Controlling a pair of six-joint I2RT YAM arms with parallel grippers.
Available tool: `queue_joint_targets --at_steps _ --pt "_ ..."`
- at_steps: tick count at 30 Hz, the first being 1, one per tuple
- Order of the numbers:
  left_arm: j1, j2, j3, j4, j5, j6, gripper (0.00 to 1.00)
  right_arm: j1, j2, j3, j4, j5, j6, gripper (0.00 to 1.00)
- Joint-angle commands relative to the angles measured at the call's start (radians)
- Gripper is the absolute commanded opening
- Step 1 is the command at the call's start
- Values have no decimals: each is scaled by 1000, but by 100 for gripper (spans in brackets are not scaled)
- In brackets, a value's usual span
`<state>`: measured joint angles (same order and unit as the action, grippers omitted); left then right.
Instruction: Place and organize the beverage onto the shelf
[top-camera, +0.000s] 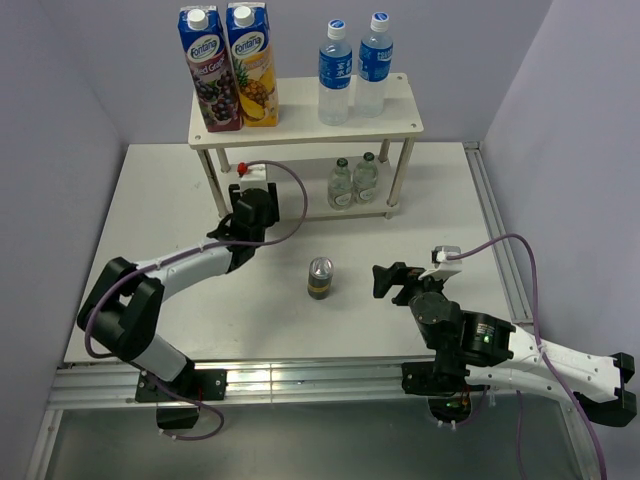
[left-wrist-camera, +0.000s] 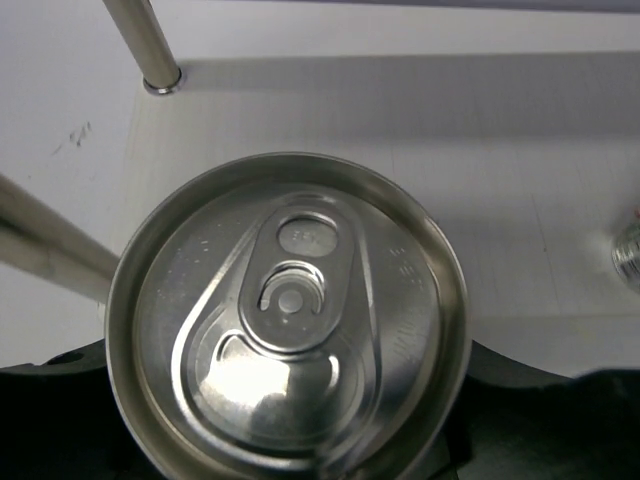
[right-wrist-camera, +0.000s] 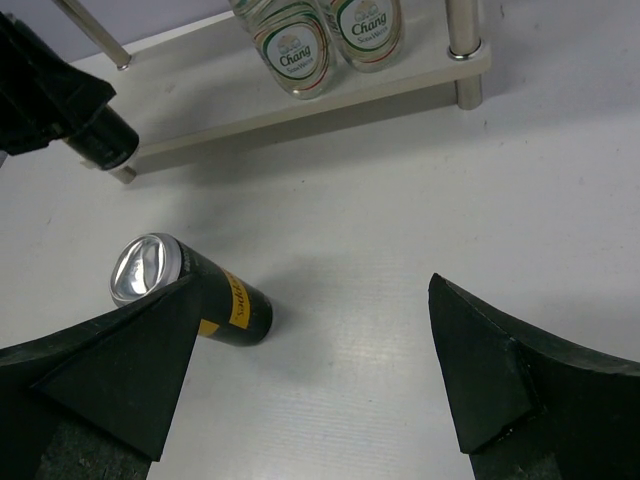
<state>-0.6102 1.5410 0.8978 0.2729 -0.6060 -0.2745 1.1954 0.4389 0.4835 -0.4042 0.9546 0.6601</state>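
Observation:
My left gripper should next carry the silver-topped can (left-wrist-camera: 290, 320) outward to the lower board's back corner (left-wrist-camera: 220, 112) by the shelf's thin leg and release it there, since that corner is empty.
The cream-white shelf (top-camera: 300, 112) stands at the back of the table. Two blue-capped water bottles (top-camera: 335, 75) (top-camera: 374, 66) stand on its top board. Two short clear dark-capped bottles (top-camera: 341, 184) (top-camera: 366, 178) stand at the right of its lower board (right-wrist-camera: 250, 110). My left gripper (top-camera: 248, 216) is at the lower board's left end, shut on a silver-topped can (left-wrist-camera: 290, 320) that fills the left wrist view. A second dark can (top-camera: 320, 278) stands on the table centre, also in the right wrist view (right-wrist-camera: 195, 295). My right gripper (top-camera: 392, 280) is open and empty, just right of it.
Two tall blue juice cartons (top-camera: 212, 70) (top-camera: 252, 64) stand on the left of the top board. Thin shelf legs (left-wrist-camera: 145, 45) (left-wrist-camera: 50, 245) are close to the held can. Grey walls enclose the table on three sides. A metal rail (top-camera: 300, 380) runs along the near edge.

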Motion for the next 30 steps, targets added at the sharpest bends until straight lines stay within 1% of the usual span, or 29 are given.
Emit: queue_joint_targets --at_steps 1,6,10,14,17,21,23,25,27,30 --pt "47 5 84 146 38 58 0 6 -3 -5 38 13 -2 100" --pt "98 54 98 180 45 63 0 6 -12 -11 41 21 -4 100" --pt "153 91 99 224 90 46 0 6 -11 -11 39 21 -1 100" --pt "176 123 93 278 110 34 0 6 -8 -14 41 24 1 100" --pt "181 152 89 322 91 35 0 4 -9 -14 41 24 1 100" --pt "187 189 98 338 66 31 0 4 -9 -14 39 27 6 100" --pt "190 212 115 324 45 21 0 6 -9 -16 39 27 6 100" --pt "191 231 147 272 23 0 0 6 -9 -14 38 30 9 100" --pt "194 251 161 256 28 -8 0 6 -9 -14 35 30 10 100" --pt "196 258 162 244 43 -14 22 6 -11 -13 30 32 13 100"
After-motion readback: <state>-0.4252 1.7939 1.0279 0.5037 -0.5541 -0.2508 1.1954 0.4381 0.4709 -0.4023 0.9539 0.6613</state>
